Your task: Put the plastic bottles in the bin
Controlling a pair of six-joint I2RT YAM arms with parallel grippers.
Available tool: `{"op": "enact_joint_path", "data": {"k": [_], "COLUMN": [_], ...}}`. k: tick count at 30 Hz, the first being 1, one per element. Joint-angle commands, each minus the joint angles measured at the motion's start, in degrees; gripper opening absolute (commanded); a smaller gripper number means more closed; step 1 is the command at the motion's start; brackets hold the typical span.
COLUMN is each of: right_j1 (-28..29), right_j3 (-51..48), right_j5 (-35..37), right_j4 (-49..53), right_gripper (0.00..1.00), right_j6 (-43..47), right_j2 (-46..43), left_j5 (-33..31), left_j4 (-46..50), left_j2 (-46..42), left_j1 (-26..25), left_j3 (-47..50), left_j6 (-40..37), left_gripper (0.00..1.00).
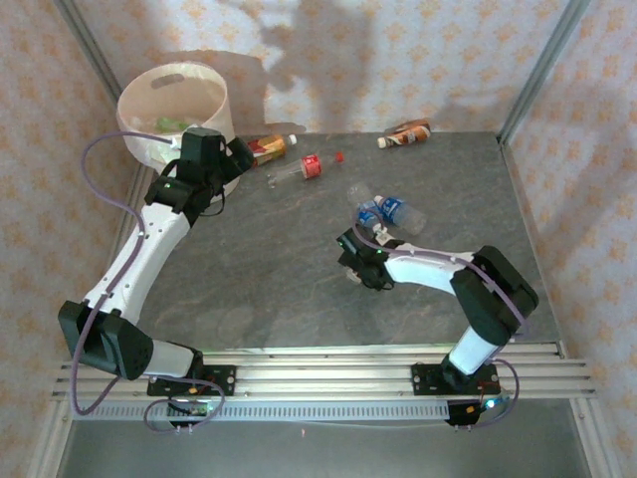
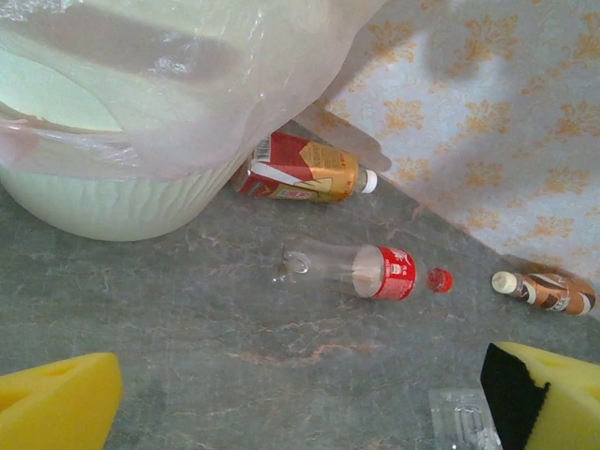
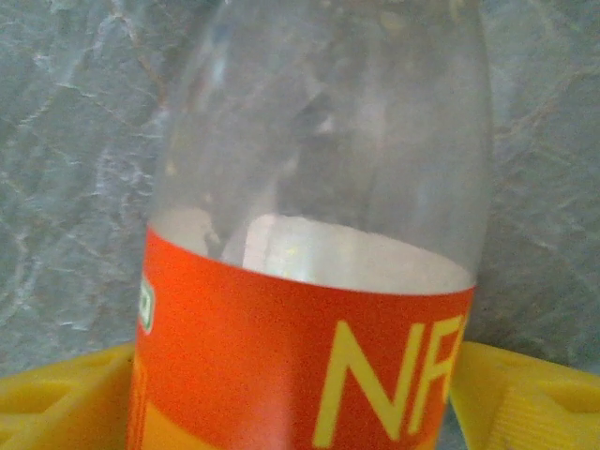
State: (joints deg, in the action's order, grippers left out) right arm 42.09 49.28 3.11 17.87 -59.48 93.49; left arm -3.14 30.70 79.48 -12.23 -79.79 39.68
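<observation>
I should next swing my open left gripper over and turn it onto the bottle's clear upper part across the table, which is free of my right gripper's fingers.
The bin stands at the back left with green-labelled bottles inside. My left gripper hangs open beside it, its yellow fingers wide apart over bare table. An orange-labelled bottle lies against the bin wall. A clear red-labelled bottle and a brown bottle lie further right. Blue-labelled bottles lie mid-table. Just in front of them my right gripper is low on the table. Its yellow pads press both sides of another bottle with an orange label.
A thin plastic liner drapes over the bin rim. A crushed clear bottle lies by my left gripper's right finger. Patterned walls and metal posts close the table's back and sides. The near half of the table is bare.
</observation>
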Motion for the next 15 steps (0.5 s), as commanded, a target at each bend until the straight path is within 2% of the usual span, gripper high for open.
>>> {"op": "enact_joint_path", "data": {"k": [1, 7, 11, 15], "right_j1": [0.32, 0.37, 0.37, 0.37], "right_j3": [-3.68, -7.70, -8.46, -8.17], "right_j5": [1.20, 2.77, 2.00, 0.69], "right_j4": [0.84, -0.44, -1.37, -1.51], "right_gripper": [0.72, 0.57, 0.42, 0.40], "right_j6": [1.77, 8.19, 12.98, 17.05], "right_j2": [-3.48, -9.68, -13.35, -15.72], "left_j5": [2.71, 12.06, 18.70, 22.25], "left_j4": [0.57, -4.71, -8.18, -7.01], "left_j2": [-0.25, 0.09, 0.29, 1.09], "left_j1": [0.32, 0.26, -0.44, -2.55], "left_j3": [0.50, 3.56, 5.06, 3.80], "left_j6": [-1.21, 1.39, 1.10, -2.52], "left_gripper": [1.00, 1.00, 1.00, 1.00]}}
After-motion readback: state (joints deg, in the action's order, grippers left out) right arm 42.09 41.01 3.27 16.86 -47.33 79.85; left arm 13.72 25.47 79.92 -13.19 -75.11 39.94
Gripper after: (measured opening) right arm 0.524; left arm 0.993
